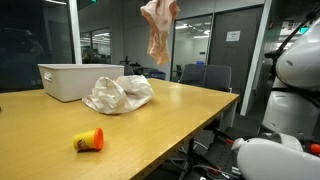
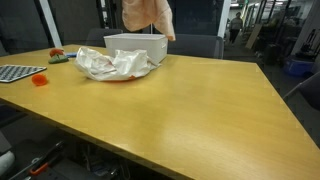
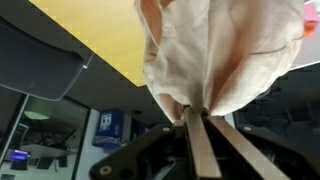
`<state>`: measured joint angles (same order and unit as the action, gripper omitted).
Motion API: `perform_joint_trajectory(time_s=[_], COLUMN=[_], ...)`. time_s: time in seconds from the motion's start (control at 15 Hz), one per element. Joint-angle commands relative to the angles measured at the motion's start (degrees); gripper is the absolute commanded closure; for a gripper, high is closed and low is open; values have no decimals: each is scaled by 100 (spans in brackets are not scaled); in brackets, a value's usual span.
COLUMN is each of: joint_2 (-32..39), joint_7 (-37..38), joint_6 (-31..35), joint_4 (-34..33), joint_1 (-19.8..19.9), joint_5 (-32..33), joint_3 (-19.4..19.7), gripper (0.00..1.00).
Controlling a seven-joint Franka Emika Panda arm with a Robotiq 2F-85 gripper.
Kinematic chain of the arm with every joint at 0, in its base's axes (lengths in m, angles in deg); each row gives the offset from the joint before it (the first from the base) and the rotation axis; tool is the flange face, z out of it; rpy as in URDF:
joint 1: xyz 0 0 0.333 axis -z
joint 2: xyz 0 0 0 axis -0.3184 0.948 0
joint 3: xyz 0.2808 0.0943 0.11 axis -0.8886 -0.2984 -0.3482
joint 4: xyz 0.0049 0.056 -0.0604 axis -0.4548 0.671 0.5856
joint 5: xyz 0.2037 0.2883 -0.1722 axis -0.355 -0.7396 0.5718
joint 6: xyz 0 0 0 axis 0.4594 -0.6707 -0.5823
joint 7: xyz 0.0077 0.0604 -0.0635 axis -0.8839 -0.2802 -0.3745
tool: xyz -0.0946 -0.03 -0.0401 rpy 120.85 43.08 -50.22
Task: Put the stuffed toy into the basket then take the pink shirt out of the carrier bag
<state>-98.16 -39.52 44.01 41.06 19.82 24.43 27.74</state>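
Next, my gripper lowers until the hanging shirt rests on the bare tabletop beside the carrier bag, then releases the shirt's fold, as that spot lies far below.
The pink shirt (image 1: 160,28) hangs in the air high above the table; it also shows in an exterior view (image 2: 148,15). In the wrist view my gripper (image 3: 197,113) is shut on a bunched fold of the shirt (image 3: 215,50), and the gripper itself is out of frame in both exterior views. The crumpled white carrier bag (image 1: 118,94) lies on the table below, next to the white basket (image 1: 70,80). Both show again in an exterior view, the bag (image 2: 115,65) in front of the basket (image 2: 135,48). The stuffed toy is not visible.
A small yellow and red object (image 1: 89,141) lies near the wooden table's (image 2: 190,110) edge. A grid-patterned tray (image 2: 15,72) and a small red and green item (image 2: 60,57) lie at one end. Office chairs (image 1: 205,75) stand behind the table.
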Motion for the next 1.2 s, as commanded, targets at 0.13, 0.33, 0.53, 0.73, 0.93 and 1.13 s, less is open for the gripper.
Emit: perform_joint_trajectory(time_s=[0.13,0.33,0.53,0.73,0.93,1.13], joint_2=[-170,120,589,1157,1589,1754], joint_7=[278,383,551,608,541,577], joint_6=[189,444,541,518,624,634], joint_4=[1245,1944,2466,2745,2809,2733], joint_1=[320,325,362,346,284,278], joint_5=[-178,-327,-492,-700,-953,-972], joint_3=[118,193,254,372,499,561], gripper=[99,99,99,99,71,60])
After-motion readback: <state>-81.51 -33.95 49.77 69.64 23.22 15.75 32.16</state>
